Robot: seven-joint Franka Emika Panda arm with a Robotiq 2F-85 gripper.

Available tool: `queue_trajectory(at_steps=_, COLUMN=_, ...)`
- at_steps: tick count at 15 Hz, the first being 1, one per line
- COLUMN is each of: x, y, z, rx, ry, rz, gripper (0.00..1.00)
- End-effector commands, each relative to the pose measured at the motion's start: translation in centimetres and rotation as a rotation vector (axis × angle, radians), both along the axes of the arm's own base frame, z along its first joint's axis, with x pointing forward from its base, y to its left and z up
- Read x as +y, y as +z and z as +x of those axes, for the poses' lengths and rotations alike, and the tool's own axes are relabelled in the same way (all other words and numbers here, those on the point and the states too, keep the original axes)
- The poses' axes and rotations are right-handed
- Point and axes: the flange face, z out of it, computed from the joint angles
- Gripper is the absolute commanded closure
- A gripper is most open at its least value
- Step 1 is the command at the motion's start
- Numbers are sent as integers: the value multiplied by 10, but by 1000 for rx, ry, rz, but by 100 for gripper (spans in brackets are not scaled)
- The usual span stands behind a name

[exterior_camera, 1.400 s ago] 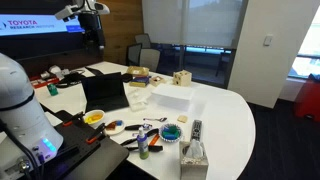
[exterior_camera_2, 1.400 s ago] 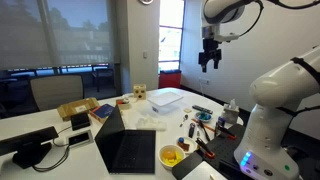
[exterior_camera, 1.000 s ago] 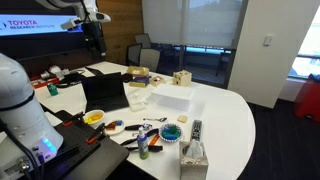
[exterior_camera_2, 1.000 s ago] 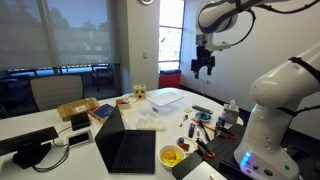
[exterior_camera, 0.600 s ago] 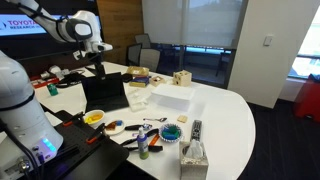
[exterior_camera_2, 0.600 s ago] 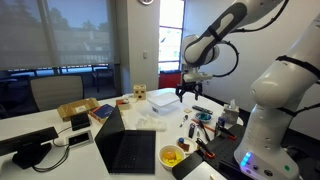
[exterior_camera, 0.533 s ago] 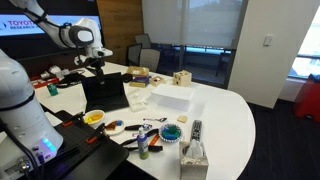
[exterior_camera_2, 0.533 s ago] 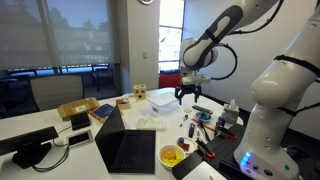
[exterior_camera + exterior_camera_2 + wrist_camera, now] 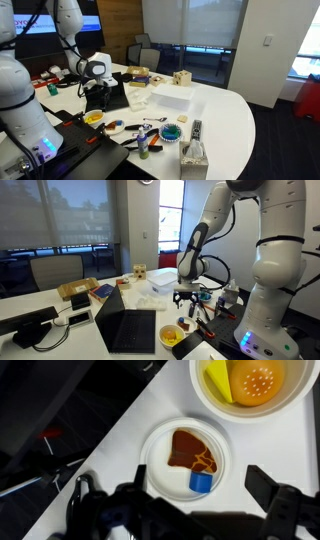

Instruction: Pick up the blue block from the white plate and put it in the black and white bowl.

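Note:
Next, my gripper moves down toward the plate's edge around the blue block [image 9: 119, 123] [image 9: 201, 482], since the block sits below, in the gap between the two spread, open fingers.
In the wrist view the white plate [image 9: 160, 455] lies on the white table. It holds a brown patterned piece [image 9: 190, 450] and the blue block [image 9: 201, 482] at its lower right edge. My gripper [image 9: 202, 486] is open and empty, with one finger [image 9: 140, 478] on each side of the block, above it. In an exterior view the gripper [image 9: 97, 92] hangs low over the plate [image 9: 115, 127]. The black and white bowl [image 9: 171, 132], teal inside, stands further along the table. It is out of the wrist view.
A white bowl with yellow and orange contents sits next to the plate, and also shows in both exterior views [image 9: 94, 117] [image 9: 171, 335]. An open laptop [image 9: 104, 90], a clear container [image 9: 172, 97], a tissue box [image 9: 194, 155] and a remote [image 9: 196, 128] crowd the table.
The arm has swung down from high near the back of the room to low over the table, above the white plate. The gripper stays open and empty.

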Motion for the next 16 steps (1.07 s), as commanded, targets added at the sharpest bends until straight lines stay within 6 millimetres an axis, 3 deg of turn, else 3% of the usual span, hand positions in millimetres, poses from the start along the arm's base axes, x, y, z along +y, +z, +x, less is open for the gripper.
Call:
queue_trajectory(at_steps=1, x=-9, y=-55, z=24, rx=3, ry=-115, rz=10, gripper=0)
queue_trajectory(at_steps=6, x=-14, y=-105, z=47, rx=33, ry=-202, rz=33, gripper=0)
queue_trajectory(at_steps=16, x=-27, y=-136, z=47, rx=54, ry=-305, rz=33, gripper=0)
